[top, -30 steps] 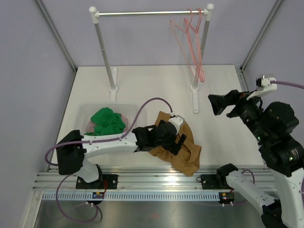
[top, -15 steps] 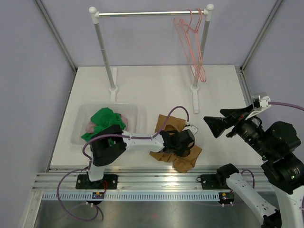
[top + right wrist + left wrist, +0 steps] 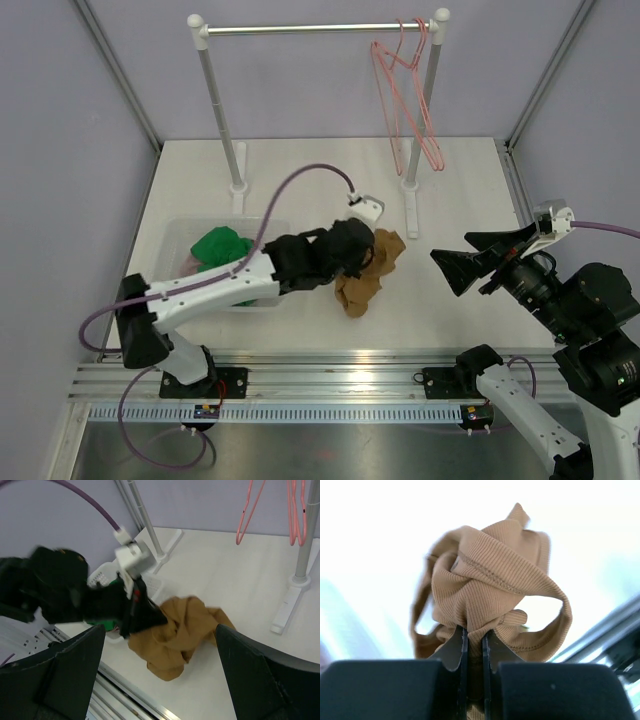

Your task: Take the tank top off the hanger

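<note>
My left gripper needs to lift the fold of the tank top over the clear bin next, then lower it inside, because the tank top hangs apart from the pink hangers.
The tank top (image 3: 368,272) is tan ribbed cloth, bunched up and hanging just above the white table near its middle. My left gripper (image 3: 352,250) is shut on a fold of it. In the left wrist view the tank top (image 3: 490,580) spills out above the jaws of the left gripper (image 3: 472,636), which pinch the cloth tight. Pink hangers (image 3: 405,90) hang bare at the right end of the rail, apart from the tank top. My right gripper (image 3: 468,262) stands open to the right of the cloth, holding nothing. In its own view the tank top (image 3: 180,630) lies between and beyond its spread fingers.
A clear bin (image 3: 175,228) at the left holds a green garment (image 3: 222,250). The rack's right post (image 3: 418,130) and foot (image 3: 411,215) stand behind the cloth, the left post (image 3: 222,110) behind the bin. A metal rail runs along the table's near edge.
The left gripper has shut on the tank top and lifted it off the table, up and toward the back. The cloth is now bunched. The right gripper stays open, lower than a second ago.
</note>
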